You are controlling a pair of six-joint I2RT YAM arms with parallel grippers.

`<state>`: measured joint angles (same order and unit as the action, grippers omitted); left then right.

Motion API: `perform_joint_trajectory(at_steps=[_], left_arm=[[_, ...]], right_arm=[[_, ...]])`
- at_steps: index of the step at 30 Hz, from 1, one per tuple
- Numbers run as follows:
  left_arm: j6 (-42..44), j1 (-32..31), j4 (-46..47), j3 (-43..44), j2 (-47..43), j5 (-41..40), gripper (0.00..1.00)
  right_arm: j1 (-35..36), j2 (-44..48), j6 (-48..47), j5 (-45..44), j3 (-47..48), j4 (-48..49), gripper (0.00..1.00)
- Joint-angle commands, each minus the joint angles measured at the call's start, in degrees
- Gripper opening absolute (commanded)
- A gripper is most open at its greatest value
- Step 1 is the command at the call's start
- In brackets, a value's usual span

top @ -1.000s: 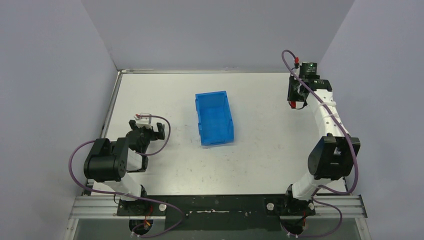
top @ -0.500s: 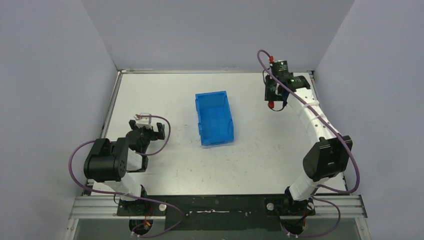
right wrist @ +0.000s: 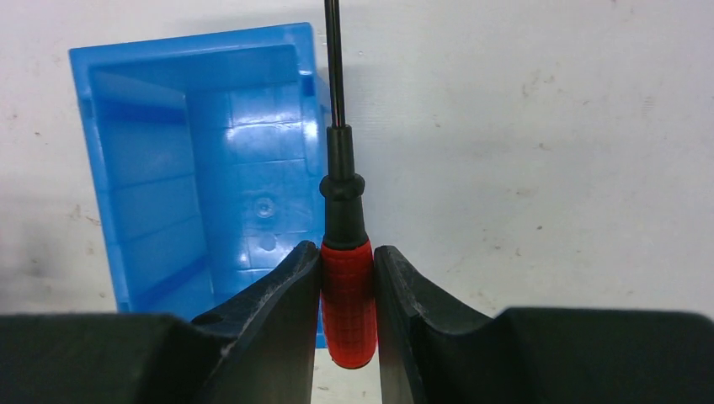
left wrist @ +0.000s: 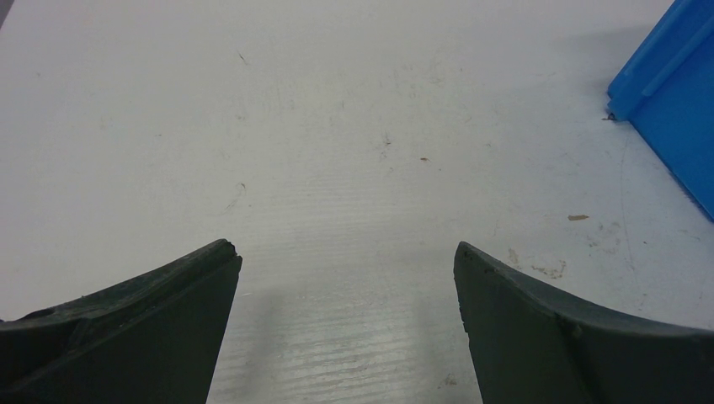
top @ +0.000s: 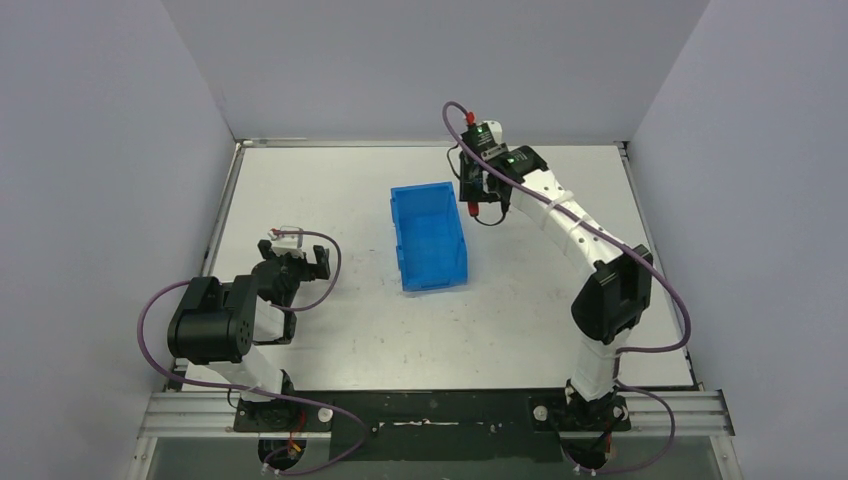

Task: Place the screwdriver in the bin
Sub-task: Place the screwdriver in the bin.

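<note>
The screwdriver (right wrist: 345, 278) hangs beyond the bin's rim. I need to move my right gripper to the left in the top view, back and down into the bin (right wrist: 251, 181) for the release.
The blue bin (top: 428, 236) stands on the white table near its middle; it also shows in the right wrist view (right wrist: 194, 160) and at the right edge of the left wrist view (left wrist: 674, 126). My right gripper (top: 477, 203) hangs above the table just past the bin's far right rim. It is shut on the screwdriver (right wrist: 345, 278), gripping the red handle, with the black shaft pointing away along the bin's rim. The red handle shows small in the top view (top: 474, 209). My left gripper (top: 296, 262) is open and empty, low at the table's left side, well apart from the bin.
Grey walls close the table on three sides. A metal rail (top: 222, 215) runs along the table's left edge. Purple cables (top: 455, 122) loop off both arms. The table surface (left wrist: 354, 168) bears small scuffs and specks.
My right arm has swung left from the table's far right corner to the bin's far right rim, carrying the screwdriver. The left arm has not moved.
</note>
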<state>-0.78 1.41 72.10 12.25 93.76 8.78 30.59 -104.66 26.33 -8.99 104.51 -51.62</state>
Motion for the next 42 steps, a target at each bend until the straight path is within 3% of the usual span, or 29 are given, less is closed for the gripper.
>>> perform_joint_trajectory(at_steps=[1, 13, 30, 42], left_arm=[[0.50, -0.27, 1.39, 0.58, -1.12, 0.10, 0.97], [0.51, -0.27, 1.38, 0.58, -1.11, 0.10, 0.97], [0.49, -0.27, 1.41, 0.58, -1.17, 0.10, 0.97], [0.49, -0.27, 1.38, 0.58, -1.09, 0.10, 0.97]], right_arm=[[3.10, -1.56, 5.06, -2.87, 5.07, -0.28, 0.16], [8.90, -5.85, 9.71, -2.75, 8.53, 0.82, 0.15], [11.92, -0.66, 12.23, -3.28, -14.62, 15.97, 0.12], [12.48, -5.35, 12.51, -2.44, -17.98, 21.48, 0.12]])
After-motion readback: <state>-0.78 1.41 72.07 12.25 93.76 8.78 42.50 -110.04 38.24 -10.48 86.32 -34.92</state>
